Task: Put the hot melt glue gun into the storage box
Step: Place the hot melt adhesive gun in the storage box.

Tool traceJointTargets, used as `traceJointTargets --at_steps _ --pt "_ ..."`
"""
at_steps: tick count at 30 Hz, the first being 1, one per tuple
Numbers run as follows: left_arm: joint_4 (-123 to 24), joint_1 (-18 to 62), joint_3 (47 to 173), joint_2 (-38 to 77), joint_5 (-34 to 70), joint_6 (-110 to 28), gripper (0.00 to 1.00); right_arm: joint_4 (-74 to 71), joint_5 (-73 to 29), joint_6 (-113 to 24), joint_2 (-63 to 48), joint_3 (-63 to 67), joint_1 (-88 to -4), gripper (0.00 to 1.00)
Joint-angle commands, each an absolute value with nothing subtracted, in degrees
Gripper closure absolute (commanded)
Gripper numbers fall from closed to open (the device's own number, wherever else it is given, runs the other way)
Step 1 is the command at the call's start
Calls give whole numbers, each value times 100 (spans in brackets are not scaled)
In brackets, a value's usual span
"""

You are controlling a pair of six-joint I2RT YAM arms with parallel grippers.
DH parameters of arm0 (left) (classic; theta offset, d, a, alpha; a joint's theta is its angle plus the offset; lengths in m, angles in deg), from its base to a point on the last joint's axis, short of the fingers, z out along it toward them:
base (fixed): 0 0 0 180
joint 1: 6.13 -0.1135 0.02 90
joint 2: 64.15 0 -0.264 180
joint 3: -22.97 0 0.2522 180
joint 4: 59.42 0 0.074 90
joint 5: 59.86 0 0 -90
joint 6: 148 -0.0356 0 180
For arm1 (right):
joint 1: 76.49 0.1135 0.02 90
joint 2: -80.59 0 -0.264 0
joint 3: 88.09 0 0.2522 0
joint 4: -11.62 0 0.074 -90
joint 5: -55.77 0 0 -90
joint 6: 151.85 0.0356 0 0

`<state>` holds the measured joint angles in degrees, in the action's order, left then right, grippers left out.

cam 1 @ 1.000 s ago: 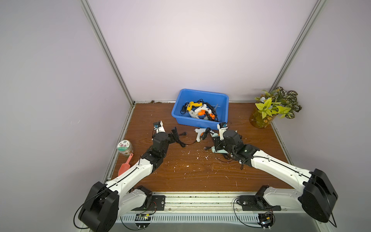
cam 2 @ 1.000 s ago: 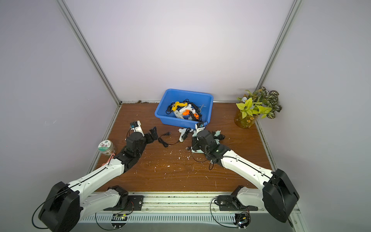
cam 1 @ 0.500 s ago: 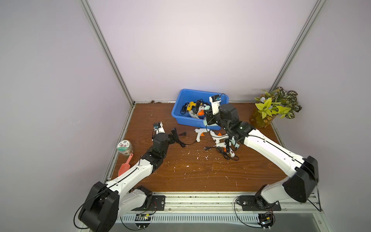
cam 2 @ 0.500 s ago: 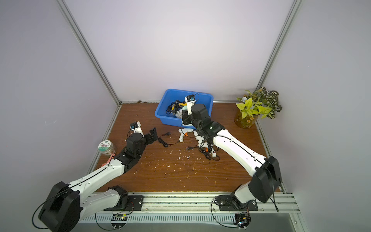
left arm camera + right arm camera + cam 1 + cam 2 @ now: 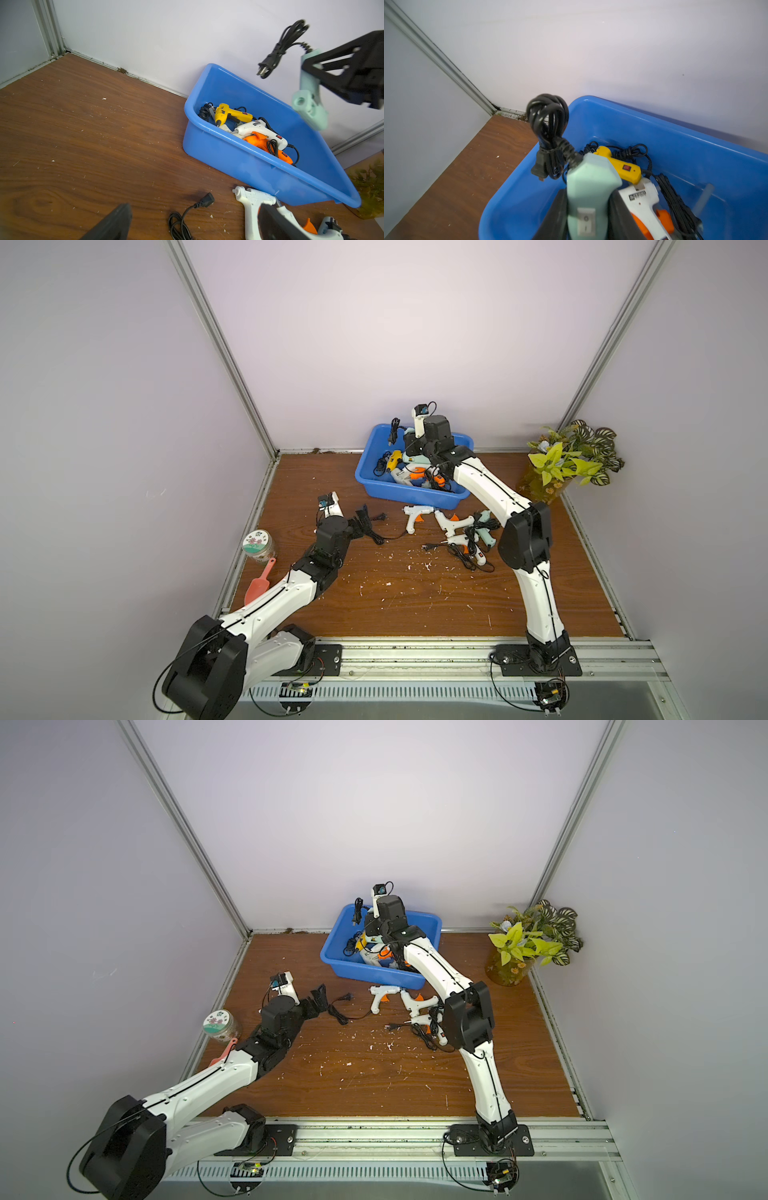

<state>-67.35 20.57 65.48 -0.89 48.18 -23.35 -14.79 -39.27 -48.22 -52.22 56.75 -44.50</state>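
Observation:
My right gripper still holds the mint-green glue gun above the rim of the box and will next go down beside the yellow one to release it there.
The blue storage box stands at the back of the table and holds yellow, white and orange glue guns. Above its left part, my right gripper is shut on a mint-green hot melt glue gun, whose bundled black cord sticks up. My left gripper stays over the table, open, with a loose black cable lying below it. Four more glue guns lie in front of the box.
A plant in an amber vase stands at the back right. At the left edge are a lidded jar and a pink scoop. White crumbs dot the wooden table. Walls close in the back and both sides.
My right arm has lifted the mint-green glue gun off the table and carried it back and up over the storage box. The left arm has not moved.

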Motion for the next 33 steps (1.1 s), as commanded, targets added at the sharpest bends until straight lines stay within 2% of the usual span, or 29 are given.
traceJointTargets --at_steps 1,5,13,18,22,25,30,32,33 --pt "-6842 2032 6486 -175 4729 -2268 1 -2023 -3662 -4593 -5807 6912 -4425 89" --pt "-6807 2022 6494 -175 4750 -2284 1 -2339 -3420 -4343 -6448 7638 -4428 89" --pt "-6780 2017 6541 -153 4779 -2297 1 -1940 -3119 -3871 -6237 6255 -4415 88" --pt "-6762 2015 6589 -106 4788 -2289 1 -1849 -3039 -3806 -6160 5845 -4388 83" --pt "-6698 2016 6634 -61 4820 -2267 1 -1866 -2969 -3807 -6166 5811 -4372 69" --pt "-6568 2015 6677 -56 4910 -2248 1 -1964 -2874 -3877 -6136 5938 -4370 47" --pt "-6491 2019 6646 -153 5061 -2232 1 -2221 -2853 -4056 -5852 6105 -4363 35" --pt "-6516 2015 6592 -213 5127 -2166 1 -2270 -2892 -4140 -5637 5996 -4357 20" --pt "-6523 2019 6555 -242 5148 -2116 1 -2264 -2920 -4182 -5483 5862 -4351 19"
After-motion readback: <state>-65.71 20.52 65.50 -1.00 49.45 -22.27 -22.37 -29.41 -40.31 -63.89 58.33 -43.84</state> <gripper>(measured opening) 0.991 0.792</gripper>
